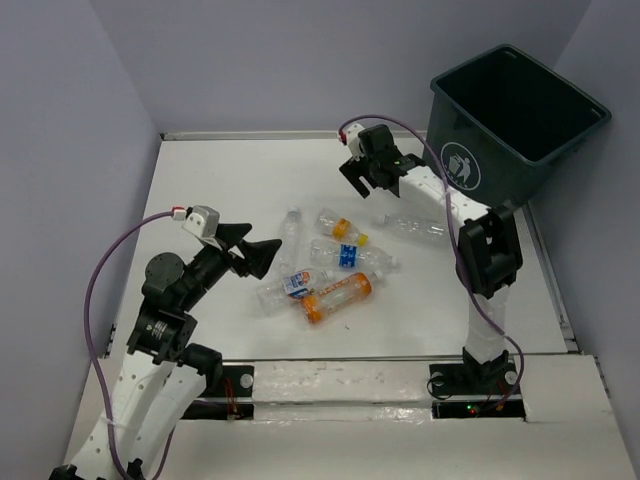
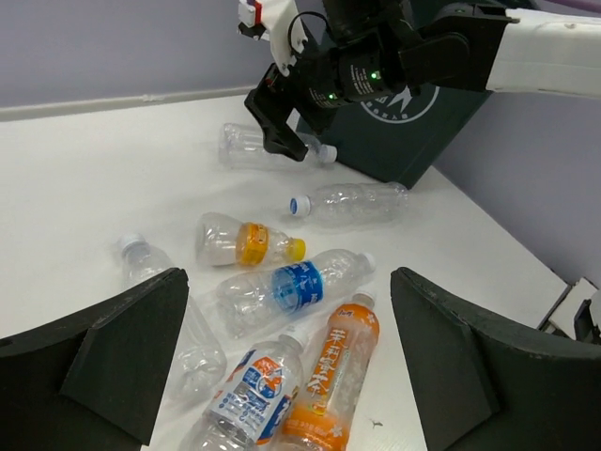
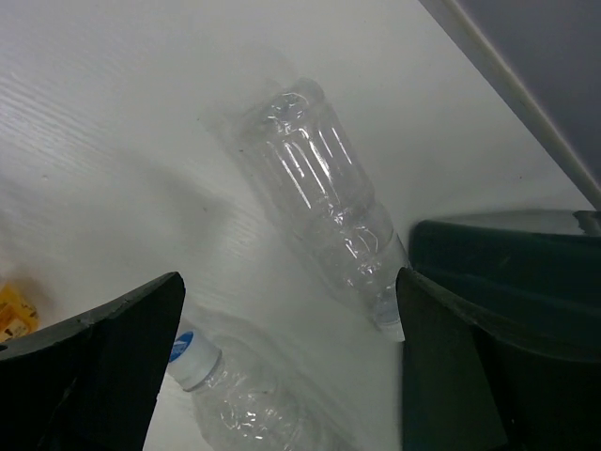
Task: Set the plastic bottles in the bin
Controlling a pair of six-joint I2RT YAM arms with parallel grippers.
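Note:
The robot's right gripper will next go down with its fingers open around the clear bottle's wide body. The bottle's narrow end lies against the bin, while bare table is on either side of its body.
Several plastic bottles lie on the white table. An orange bottle, a blue-white labelled one, a blue-banded one, a yellow-labelled one and a clear one form a cluster. Another clear bottle lies by the right arm. The dark green bin stands at the far right. My left gripper is open and empty above the cluster's left side; its view shows the orange bottle between the fingers. My right gripper is open and empty above a clear bottle lying against the bin.
Purple walls close the table at the back and both sides. The right arm's forearm stretches over the table beside the bin. A second clear bottle with a blue-white cap lies under the right gripper's near side.

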